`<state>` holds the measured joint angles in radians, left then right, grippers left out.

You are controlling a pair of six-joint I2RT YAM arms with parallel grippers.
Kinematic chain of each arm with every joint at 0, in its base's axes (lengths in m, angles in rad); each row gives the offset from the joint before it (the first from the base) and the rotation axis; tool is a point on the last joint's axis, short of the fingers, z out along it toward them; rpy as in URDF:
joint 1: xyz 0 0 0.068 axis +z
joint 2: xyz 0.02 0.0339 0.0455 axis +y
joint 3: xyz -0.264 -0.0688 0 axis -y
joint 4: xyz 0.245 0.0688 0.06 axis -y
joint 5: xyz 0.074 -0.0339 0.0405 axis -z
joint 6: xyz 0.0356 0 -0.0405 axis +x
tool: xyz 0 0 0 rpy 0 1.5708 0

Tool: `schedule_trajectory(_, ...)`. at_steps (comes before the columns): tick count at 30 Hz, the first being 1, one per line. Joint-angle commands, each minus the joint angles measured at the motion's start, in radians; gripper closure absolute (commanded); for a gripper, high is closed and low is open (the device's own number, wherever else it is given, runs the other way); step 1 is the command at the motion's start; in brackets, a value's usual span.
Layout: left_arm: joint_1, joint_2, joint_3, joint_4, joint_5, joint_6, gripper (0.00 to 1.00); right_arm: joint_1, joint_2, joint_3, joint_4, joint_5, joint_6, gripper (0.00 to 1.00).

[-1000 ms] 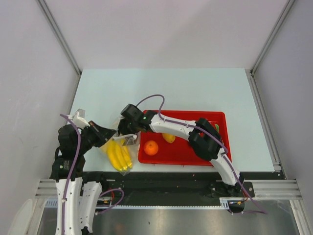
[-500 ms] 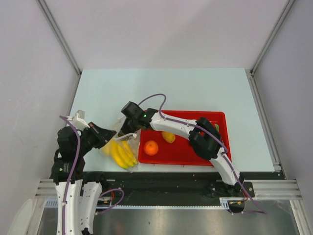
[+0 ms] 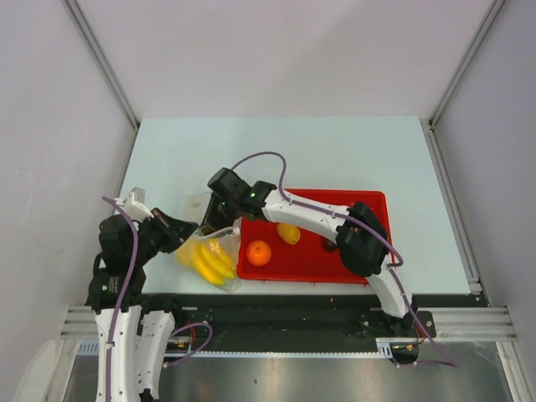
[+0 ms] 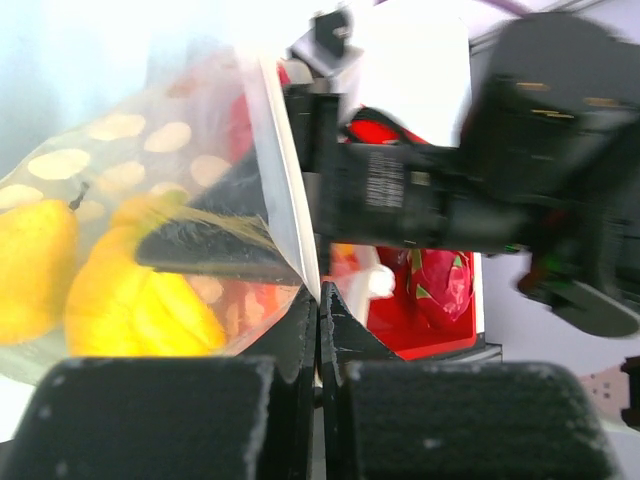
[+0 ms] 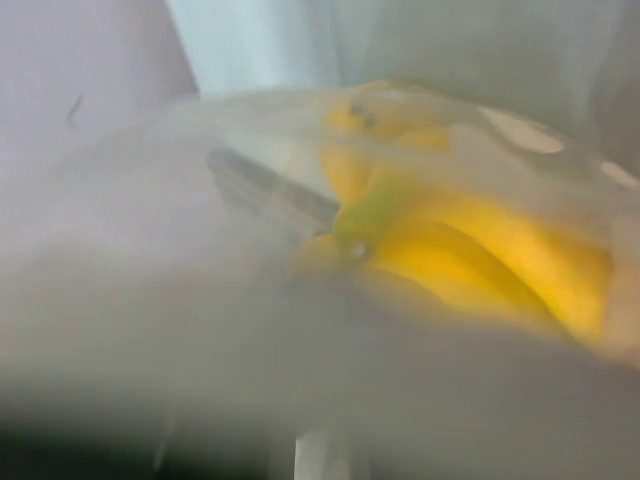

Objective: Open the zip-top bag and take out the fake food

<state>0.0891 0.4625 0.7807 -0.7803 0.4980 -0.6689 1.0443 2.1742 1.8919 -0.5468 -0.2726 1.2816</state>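
My right gripper is holding the bananas and should raise them, then lower and release them past the mango (image 3: 289, 234), because that part of the tray's bottom is to the gripper's right in the top view.
The zip-top bag (image 3: 224, 251), clear with white dots, lies just left of the red tray (image 3: 368, 201). A yellow banana bunch (image 3: 208, 261) is inside it. My left gripper (image 3: 179, 235) is shut on the bag's edge (image 4: 300, 250). The left wrist view also shows a yellow pear (image 4: 30, 270) in the bag. My right gripper (image 3: 218, 224) is at the bag's mouth, with one dark finger (image 4: 210, 250) inside the plastic. In the right wrist view its fingers are lost in blur, and the banana bunch (image 5: 470, 255) is close ahead. An orange (image 3: 259, 252) and a mango (image 3: 289, 234) lie in the tray.
A small dark fruit (image 3: 329, 244) lies in the tray beside the right forearm. A pink-green dragon fruit (image 4: 440, 285) sits in the tray near its edge. The right arm (image 3: 310, 216) stretches across the tray. White walls close the table at the back and sides.
My right gripper has moved up slightly, starting to draw the bananas out of the bag's mouth. The bag and bananas have turned and shifted slightly. The left gripper has kept its hold.
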Motion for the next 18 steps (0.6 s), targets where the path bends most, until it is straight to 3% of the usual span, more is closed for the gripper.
schedule_trajectory(1,0.000,-0.010,0.002,0.021,-0.027,0.025,1.00,0.008,-0.131,-0.013,0.100,-0.074,-0.129,1.00)
schedule_trajectory(13,0.000,-0.041,0.040,-0.036,-0.045,0.015,1.00,0.010,-0.266,-0.099,0.245,-0.122,-0.378,1.00)
schedule_trajectory(18,-0.002,-0.073,0.028,-0.066,-0.047,0.008,1.00,-0.026,-0.292,-0.079,0.330,-0.145,-0.334,1.00)
